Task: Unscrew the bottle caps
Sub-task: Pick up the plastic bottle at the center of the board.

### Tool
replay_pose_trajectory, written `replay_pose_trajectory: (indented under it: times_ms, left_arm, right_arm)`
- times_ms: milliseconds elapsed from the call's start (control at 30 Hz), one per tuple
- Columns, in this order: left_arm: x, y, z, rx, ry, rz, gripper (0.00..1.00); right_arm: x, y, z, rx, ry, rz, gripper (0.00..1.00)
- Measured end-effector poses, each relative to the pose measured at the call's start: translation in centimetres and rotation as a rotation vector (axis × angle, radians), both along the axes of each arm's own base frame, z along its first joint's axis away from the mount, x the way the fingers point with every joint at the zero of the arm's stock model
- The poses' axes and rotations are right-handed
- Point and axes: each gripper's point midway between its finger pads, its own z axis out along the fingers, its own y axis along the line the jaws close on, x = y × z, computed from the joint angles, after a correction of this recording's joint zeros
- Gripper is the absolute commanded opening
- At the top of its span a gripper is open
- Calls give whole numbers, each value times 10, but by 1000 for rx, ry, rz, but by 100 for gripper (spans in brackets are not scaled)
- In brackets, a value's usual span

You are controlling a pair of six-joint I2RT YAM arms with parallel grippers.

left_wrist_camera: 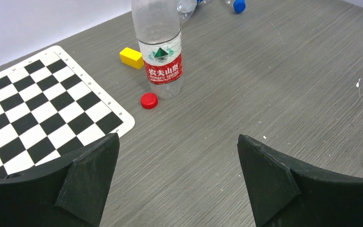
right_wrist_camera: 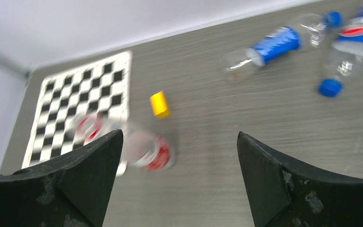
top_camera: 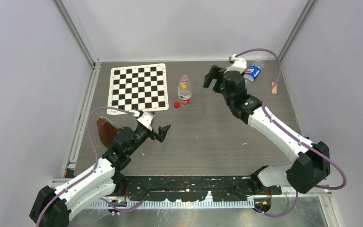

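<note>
I should turn and lower my right gripper outward, fingers astride the blue label of the flat-lying, still capped blue-labelled bottle nearer the yellow block.
A clear bottle with a red-and-white label (top_camera: 185, 91) (left_wrist_camera: 160, 52) stands upright mid-table beside the chessboard, showing only as a blur in the right wrist view (right_wrist_camera: 146, 150). Its red cap (top_camera: 176, 105) (left_wrist_camera: 149, 100) lies loose on the table at its foot. Two blue-label bottles lie at the far right: one (right_wrist_camera: 270, 46) with a blue cap (right_wrist_camera: 332, 19) at its neck, the other (top_camera: 252, 72) (right_wrist_camera: 359, 30) with a blue cap (right_wrist_camera: 330, 87) at its neck. My left gripper (top_camera: 163, 131) (left_wrist_camera: 177, 138) is open and empty, short of the red cap. My right gripper (top_camera: 212, 78) (right_wrist_camera: 179, 134) hangs open and empty right of the standing bottle.
A chessboard mat (top_camera: 138, 87) (left_wrist_camera: 38, 109) covers the far left. A yellow block (left_wrist_camera: 131, 57) (right_wrist_camera: 159, 104) lies behind the standing bottle. A brown plate (top_camera: 105, 131) sits by the left arm and a small tan piece (top_camera: 274, 88) near the right wall. Walls close three sides.
</note>
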Motion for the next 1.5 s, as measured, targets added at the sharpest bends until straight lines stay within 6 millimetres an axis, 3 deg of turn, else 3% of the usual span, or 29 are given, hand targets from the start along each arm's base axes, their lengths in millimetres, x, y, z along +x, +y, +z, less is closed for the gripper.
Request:
replay_pose_trajectory:
  times_ms: [133, 233, 433, 567, 700, 867, 1067, 1367, 1500]
  left_arm:
    - [1, -1, -8, 7, 26, 1, 98]
    - [2, -2, -10, 0, 43, 2, 98]
    - [3, -4, -9, -7, 41, 1, 98]
    - [3, -4, -7, -13, 31, 1, 98]
    - [3, -4, -7, -10, 29, 1, 98]
    - [3, -4, -8, -10, 29, 1, 98]
    - [3, -3, -9, -8, 32, 1, 98]
    - [3, -4, -9, -9, 31, 1, 98]
    - [3, -4, -9, -8, 31, 1, 98]
  right_arm:
    - [57, -73, -31, 134, 99, -223, 97]
    - [95, -106, -64, 205, 186, -328, 95]
    - [158, -133, -134, 420, 350, -415, 86]
    - [192, -142, -171, 534, 414, -455, 85]
    - [222, -146, -196, 610, 455, -477, 84]
    - [241, -133, -209, 672, 489, -446, 82]
    - [246, -129, -214, 702, 501, -440, 80]
    - [253, -125, -227, 700, 526, -427, 63]
    - [250, -125, -234, 685, 540, -425, 47]
